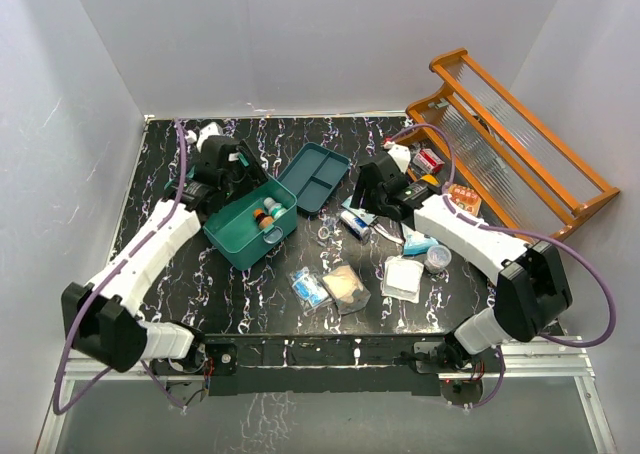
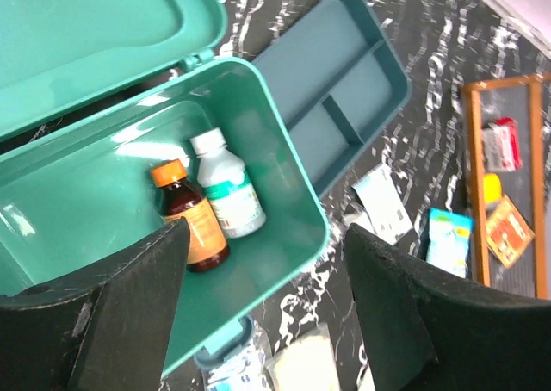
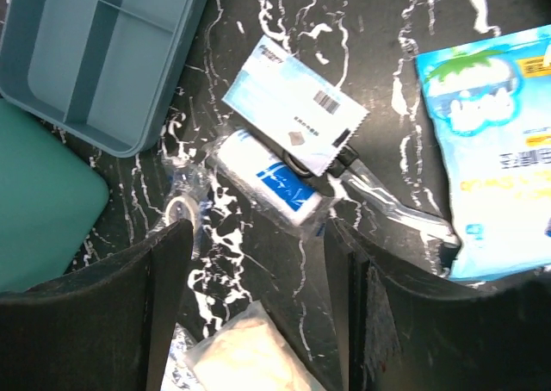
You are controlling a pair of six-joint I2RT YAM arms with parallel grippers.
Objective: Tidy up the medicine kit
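Note:
The blue-green packet's near end [image 1: 416,246] [image 3: 499,246] lies uncovered beside the tweezers, so the right gripper needs to move next to the right in the wrist view and down onto it.
The medicine kit [image 1: 243,236] is a teal box standing with its lid [image 2: 86,29] swung back. Inside lie a brown bottle with an orange cap [image 2: 191,223] and a white bottle [image 2: 225,193]. My left gripper [image 2: 267,305] hovers open over the kit's back edge, nothing between its fingers. My right gripper [image 3: 258,296] is open above the tabletop, just short of a white roll with a blue label [image 3: 271,180] in clear wrap. A light blue sachet [image 3: 297,107] overlaps that roll. In the top view the right gripper [image 1: 372,202] is right of the divided tray [image 1: 315,174].
A blue-green packet [image 3: 491,150], a small tape roll [image 3: 181,206] and a gauze pad [image 3: 245,356] lie around the right gripper. An orange wooden rack [image 1: 520,144] with small boxes stands at the back right. A white pad [image 1: 403,277] and a small cup [image 1: 437,259] lie near the front.

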